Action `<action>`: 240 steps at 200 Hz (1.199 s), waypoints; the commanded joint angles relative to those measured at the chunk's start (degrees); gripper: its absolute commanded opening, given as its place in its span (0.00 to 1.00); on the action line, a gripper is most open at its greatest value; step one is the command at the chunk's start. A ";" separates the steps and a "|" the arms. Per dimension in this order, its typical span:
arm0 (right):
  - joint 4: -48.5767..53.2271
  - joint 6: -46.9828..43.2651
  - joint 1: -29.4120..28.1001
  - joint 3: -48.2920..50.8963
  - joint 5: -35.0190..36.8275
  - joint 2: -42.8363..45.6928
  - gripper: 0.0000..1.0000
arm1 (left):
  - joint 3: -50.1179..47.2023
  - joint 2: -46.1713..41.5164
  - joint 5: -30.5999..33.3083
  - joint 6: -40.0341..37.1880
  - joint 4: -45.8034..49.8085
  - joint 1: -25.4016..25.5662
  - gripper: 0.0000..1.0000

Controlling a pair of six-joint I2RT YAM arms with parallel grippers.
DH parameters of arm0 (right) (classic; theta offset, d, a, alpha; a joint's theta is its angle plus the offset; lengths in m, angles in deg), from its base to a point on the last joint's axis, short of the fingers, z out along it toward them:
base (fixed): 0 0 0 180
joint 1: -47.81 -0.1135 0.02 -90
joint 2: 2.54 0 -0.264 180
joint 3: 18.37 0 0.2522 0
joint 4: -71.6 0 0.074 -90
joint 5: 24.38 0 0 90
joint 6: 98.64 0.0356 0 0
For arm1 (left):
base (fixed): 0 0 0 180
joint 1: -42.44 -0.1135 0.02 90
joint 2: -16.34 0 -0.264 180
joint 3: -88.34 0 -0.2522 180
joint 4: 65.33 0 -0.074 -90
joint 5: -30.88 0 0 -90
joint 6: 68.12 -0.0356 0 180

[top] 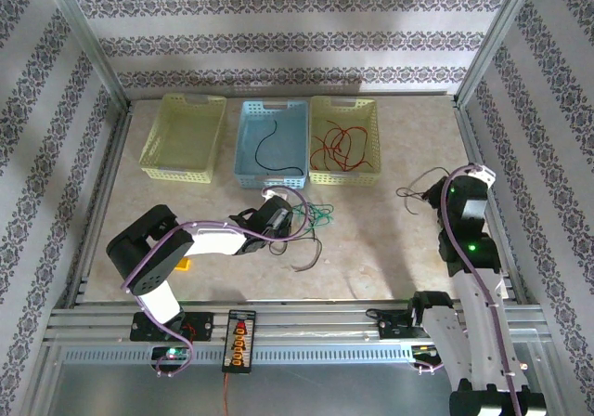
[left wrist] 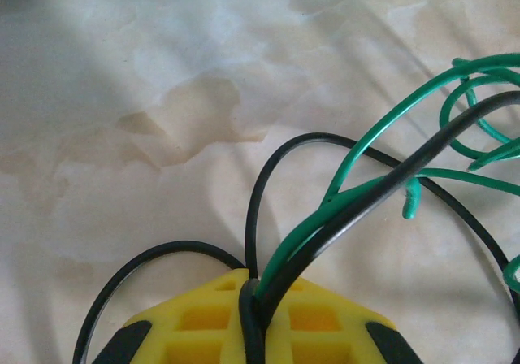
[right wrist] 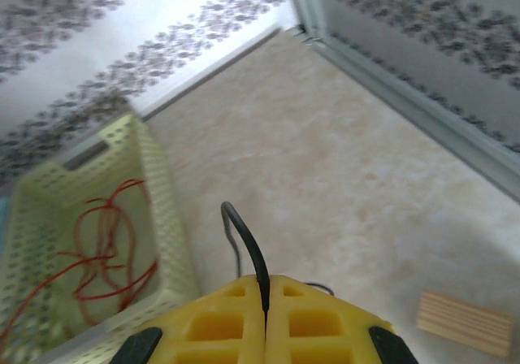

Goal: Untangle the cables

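The thin black cable in my right gripper needs to go outward and across the basket of red cables next. I should then let it go over the blue basket (top: pixel 277 143), where another black cable lies.
My left gripper (left wrist: pixel 256 287) is shut on a bundle of green cable (left wrist: pixel 382 128) and black cable (left wrist: pixel 264 177) that fans out over the table. From above, the left gripper (top: pixel 277 219) sits just in front of the blue basket, with green loops (top: pixel 320 215) and a black loop (top: pixel 311 253) trailing to its right. The right gripper (right wrist: pixel 266 287) is shut on a single thin black cable (right wrist: pixel 244 234) that arches up from between its yellow fingers. In the top view this right gripper (top: pixel 436 193) is at the right, the black cable (top: pixel 413 193) hanging to its left.
Three baskets line the back: an empty yellow one (top: pixel 183 137), a blue one (top: pixel 249 147) holding a black cable, and a yellow one (top: pixel 371 142) holding red cables (right wrist: pixel 106 242). A wooden block (right wrist: pixel 465 322) lies on the table. A small black device (top: pixel 240 340) sits on the front rail.
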 commanded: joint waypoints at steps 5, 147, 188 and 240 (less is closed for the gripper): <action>-3.55 -2.12 -3.21 -6.19 -8.41 -0.21 0.00 | -4.15 0.35 -1.77 -0.46 3.63 -0.63 0.00; -17.47 -1.29 -28.47 -39.89 -23.86 -55.23 0.00 | -15.64 -22.07 14.41 11.14 -10.14 -0.89 0.65; -17.65 0.43 -28.47 -51.19 -25.82 -70.20 0.17 | -16.71 -29.20 17.21 8.91 -3.42 -1.59 0.67; -16.97 -1.33 -29.26 -45.44 -23.86 -64.93 0.58 | -16.99 -30.88 15.40 6.13 -0.19 -1.68 0.68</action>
